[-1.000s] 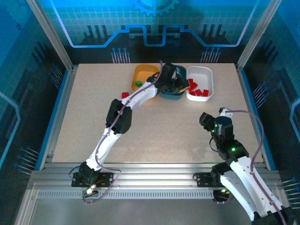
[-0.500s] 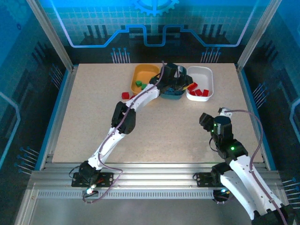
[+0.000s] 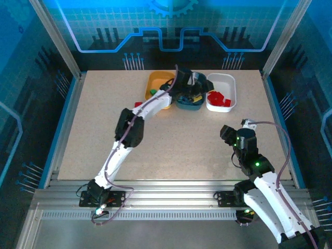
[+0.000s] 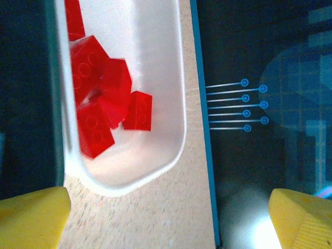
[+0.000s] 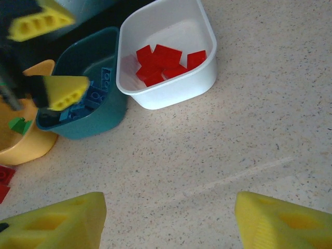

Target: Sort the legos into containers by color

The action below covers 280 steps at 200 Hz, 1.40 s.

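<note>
I need to move my left gripper back past the teal and orange-yellow containers next and down to the loose red legos, because they are still outside the white container (image 3: 222, 106).
The white container (image 4: 176, 78) holds several red legos (image 4: 101, 104), and my left gripper (image 4: 168, 218) hangs above its end, open wide with nothing between the yellow fingers. From above, the left gripper (image 3: 199, 93) sits between the dark teal container (image 3: 189, 105) and the white container (image 3: 222, 106). Blue legos (image 5: 91, 98) lie in the teal container (image 5: 88, 124). A green lego (image 5: 18, 124) lies in the orange-yellow container (image 5: 26, 148). My right gripper (image 5: 168, 218) hovers open over bare table, well in front of the containers.
Red legos (image 3: 138, 105) lie loose on the table just left of the orange-yellow container (image 3: 158, 80). The left arm stretches diagonally across the table's middle. The table's far edge (image 4: 199, 104) runs right behind the white container.
My left gripper has gone from shut to wide open at the white container. The red lego at its tips earlier has left them. The right arm has stayed put.
</note>
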### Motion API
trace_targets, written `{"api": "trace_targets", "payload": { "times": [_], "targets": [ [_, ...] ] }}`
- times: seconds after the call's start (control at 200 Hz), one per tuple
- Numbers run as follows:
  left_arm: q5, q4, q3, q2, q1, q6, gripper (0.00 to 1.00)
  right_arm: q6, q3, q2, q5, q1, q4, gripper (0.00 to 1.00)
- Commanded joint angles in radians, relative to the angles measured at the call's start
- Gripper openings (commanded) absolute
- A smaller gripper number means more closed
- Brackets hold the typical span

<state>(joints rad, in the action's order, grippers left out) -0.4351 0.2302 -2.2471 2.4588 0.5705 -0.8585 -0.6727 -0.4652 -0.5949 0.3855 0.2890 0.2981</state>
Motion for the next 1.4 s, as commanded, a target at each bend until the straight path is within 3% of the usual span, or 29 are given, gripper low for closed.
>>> {"api": "trace_targets", "payload": {
  "times": [0.0, 0.095, 0.135, 0.24, 0.335, 0.395, 0.545, 0.625, 0.8, 0.991, 1.201, 1.396],
  "targets": [
    [0.111, 0.003, 0.198, -0.344, -0.027, 0.209, 0.99, 0.011, -0.006, 0.006, -0.01, 0.001, -0.004, 0.68],
    [0.315, 0.024, 0.48, -0.576, -0.043, 0.328, 0.99, 0.022, -0.003, -0.001, -0.004, 0.011, -0.014, 0.68],
    [0.332, -0.007, 0.605, -0.656, -0.07, 0.349, 0.99, 0.024, -0.004, -0.008, 0.002, 0.016, -0.017, 0.68],
    [0.308, -0.104, 0.897, -0.781, -0.212, 0.19, 0.99, 0.027, -0.007, -0.037, -0.009, 0.027, -0.031, 0.68],
    [0.074, -0.147, 1.03, -0.76, -0.386, 0.095, 0.99, 0.032, -0.016, -0.061, -0.005, 0.044, -0.034, 0.68],
    [0.058, -0.029, 1.023, -0.725, -0.425, 0.197, 0.99, 0.035, -0.017, -0.067, 0.001, 0.052, -0.036, 0.68],
    [0.459, 0.234, 0.972, -0.685, -0.316, 0.436, 0.99, 0.036, -0.013, -0.067, 0.006, 0.053, -0.042, 0.68],
    [0.576, 0.28, 0.951, -0.643, -0.28, 0.495, 0.99, 0.036, -0.01, -0.076, 0.004, 0.055, -0.047, 0.68],
    [0.651, 0.298, 0.895, -0.538, -0.231, 0.624, 0.99, 0.037, -0.018, -0.095, -0.007, 0.055, -0.048, 0.68],
    [0.721, 0.308, 0.809, -0.443, -0.225, 0.705, 0.87, 0.038, -0.018, -0.093, -0.013, 0.055, -0.048, 0.68],
    [0.683, 0.334, 0.699, -0.365, -0.225, 0.782, 0.77, 0.039, -0.023, -0.097, -0.02, 0.055, -0.048, 0.68],
    [0.67, 0.397, 0.649, -0.314, -0.226, 0.77, 0.71, 0.039, -0.023, -0.095, -0.017, 0.054, -0.047, 0.68]
  ]
}}
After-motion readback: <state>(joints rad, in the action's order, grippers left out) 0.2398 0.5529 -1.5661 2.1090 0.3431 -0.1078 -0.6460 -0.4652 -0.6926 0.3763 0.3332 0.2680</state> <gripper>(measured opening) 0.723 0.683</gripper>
